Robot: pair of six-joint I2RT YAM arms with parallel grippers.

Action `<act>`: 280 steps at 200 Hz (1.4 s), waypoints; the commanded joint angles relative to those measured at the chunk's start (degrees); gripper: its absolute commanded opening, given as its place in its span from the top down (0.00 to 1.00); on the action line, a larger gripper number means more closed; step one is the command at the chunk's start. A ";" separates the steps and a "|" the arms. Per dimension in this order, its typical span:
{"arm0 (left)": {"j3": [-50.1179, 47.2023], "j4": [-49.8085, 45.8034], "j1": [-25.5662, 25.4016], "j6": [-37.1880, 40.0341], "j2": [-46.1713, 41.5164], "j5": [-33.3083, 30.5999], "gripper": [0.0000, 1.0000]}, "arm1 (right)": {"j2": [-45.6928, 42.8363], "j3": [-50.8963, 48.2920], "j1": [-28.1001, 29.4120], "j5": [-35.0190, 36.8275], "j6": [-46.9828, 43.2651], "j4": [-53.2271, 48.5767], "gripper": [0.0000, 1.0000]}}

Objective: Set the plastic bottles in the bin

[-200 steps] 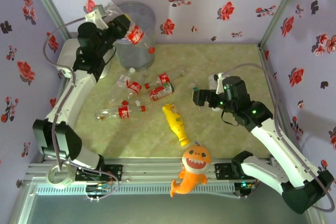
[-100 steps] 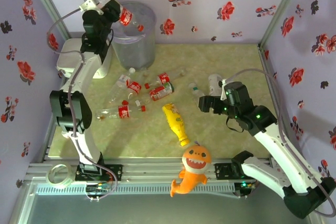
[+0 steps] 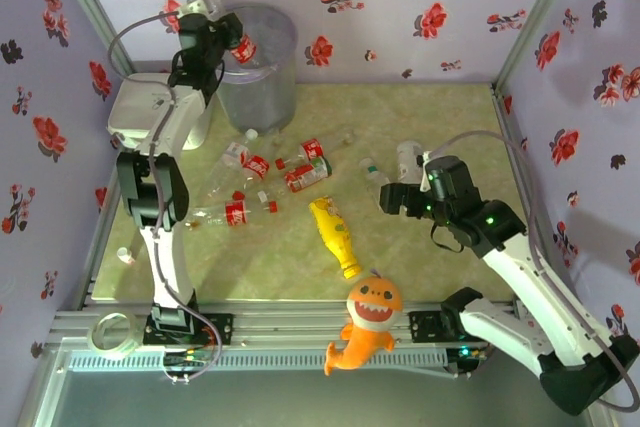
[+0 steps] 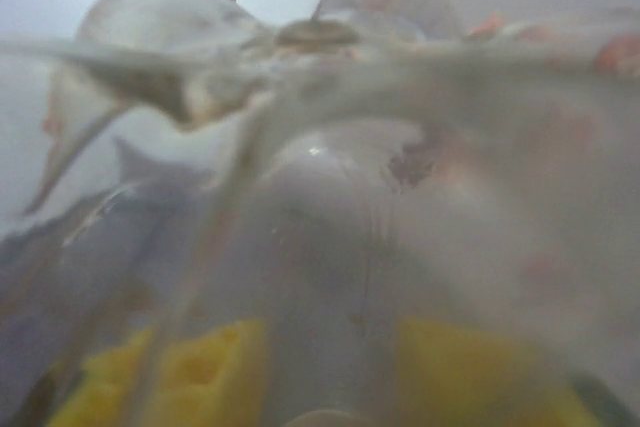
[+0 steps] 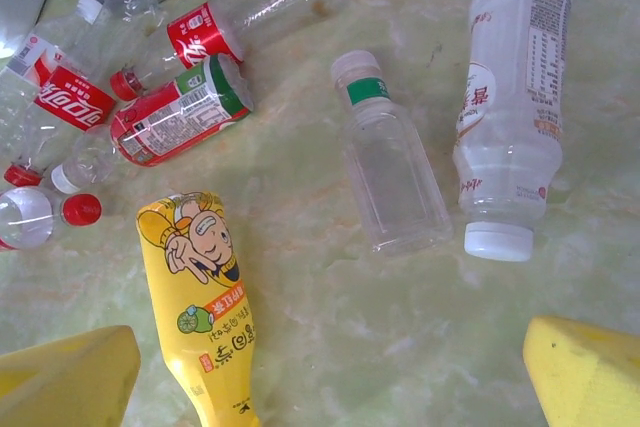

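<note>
The grey bin's opening [image 3: 262, 39] lies just past the bin's rim under my left gripper. The bottle goes across over that opening next, and my left gripper releases it inside.
My left gripper [image 3: 228, 40] is shut on a clear plastic bottle with a red label [image 3: 244, 48], held over the left rim of the grey bin [image 3: 262, 77]. In the left wrist view that bottle [image 4: 330, 247] is a blur between my yellow fingers [image 4: 190, 377]. My right gripper [image 3: 388, 197] hangs open above the table, its yellow fingertips [image 5: 70, 377] apart over bare surface. Below it lie a yellow squeeze bottle [image 5: 200, 317], a clear bottle with a green band [image 5: 390, 172] and a white-capped bottle [image 5: 510, 117]. Several red-labelled bottles [image 3: 250, 165] lie in front of the bin.
A flat white box [image 3: 150, 107] sits left of the bin. An orange plush shark [image 3: 368, 322] lies at the table's near edge, and a tape roll [image 3: 115, 335] at the near left corner. Flowered walls close in three sides.
The left arm has moved the red-labelled bottle sideways and lower, still holding it over the bin's left rim. The right gripper has shifted slightly rightward and stays open.
</note>
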 commanded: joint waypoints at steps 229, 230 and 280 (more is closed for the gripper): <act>9.27 -11.28 -1.49 9.12 2.63 2.40 0.14 | 2.85 -1.76 -10.56 7.90 0.32 -3.10 0.03; 9.28 -11.28 -1.50 9.13 2.49 2.43 0.14 | 2.91 -1.80 -10.76 7.76 0.30 -2.92 0.03; 17.21 -22.77 -1.51 11.38 -4.80 -0.64 0.11 | 13.23 -1.93 -15.48 2.91 -0.93 2.64 0.16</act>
